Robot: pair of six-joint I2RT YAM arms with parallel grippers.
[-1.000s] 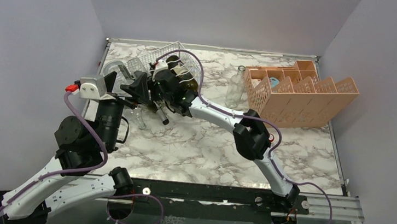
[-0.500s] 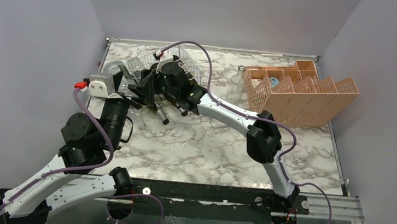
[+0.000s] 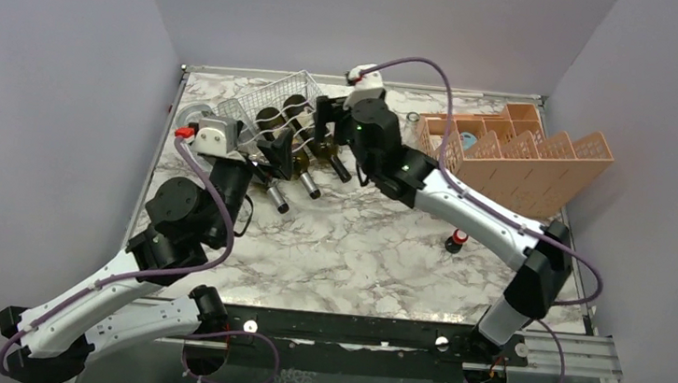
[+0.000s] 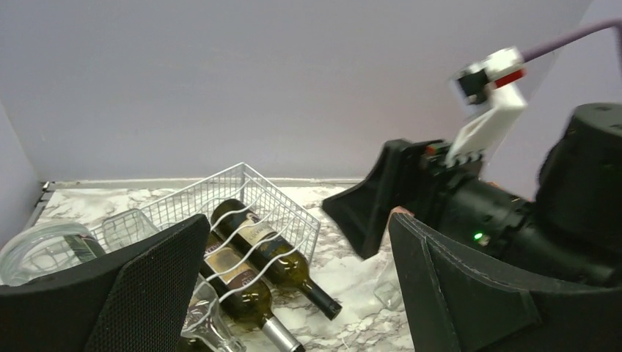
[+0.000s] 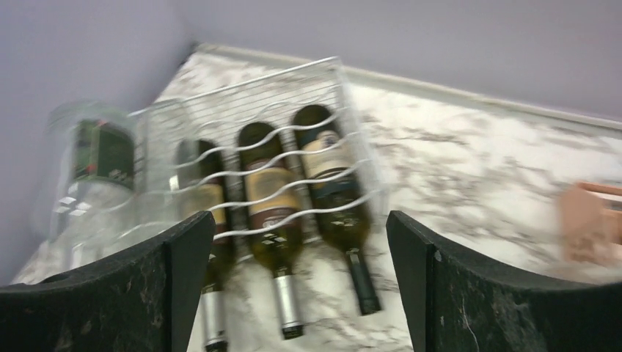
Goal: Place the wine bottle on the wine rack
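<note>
My right gripper swings to the right in the top view next, onto the clear glass neck by the orange crate, since that glass stands outside the rack.
The white wire wine rack lies at the back left of the table. Three dark wine bottles lie side by side in its wavy cradles, necks pointing toward the front. The rightmost bottle has a black neck; it also shows in the left wrist view and the right wrist view. My right gripper is open and empty, just right of the rack. My left gripper is open and empty, in front of the rack, over the bottle necks. The rack also shows in both wrist views.
An orange divided crate stands at the back right. A clear glass jar lies in the rack's left end. A clear glass bottle lies by the rack's front. A small red-capped object stands mid-right on the marble table.
My right gripper has drawn back to the right, off the rack, and a third bottle now shows lying there. My left gripper has moved right, along the rack's front.
</note>
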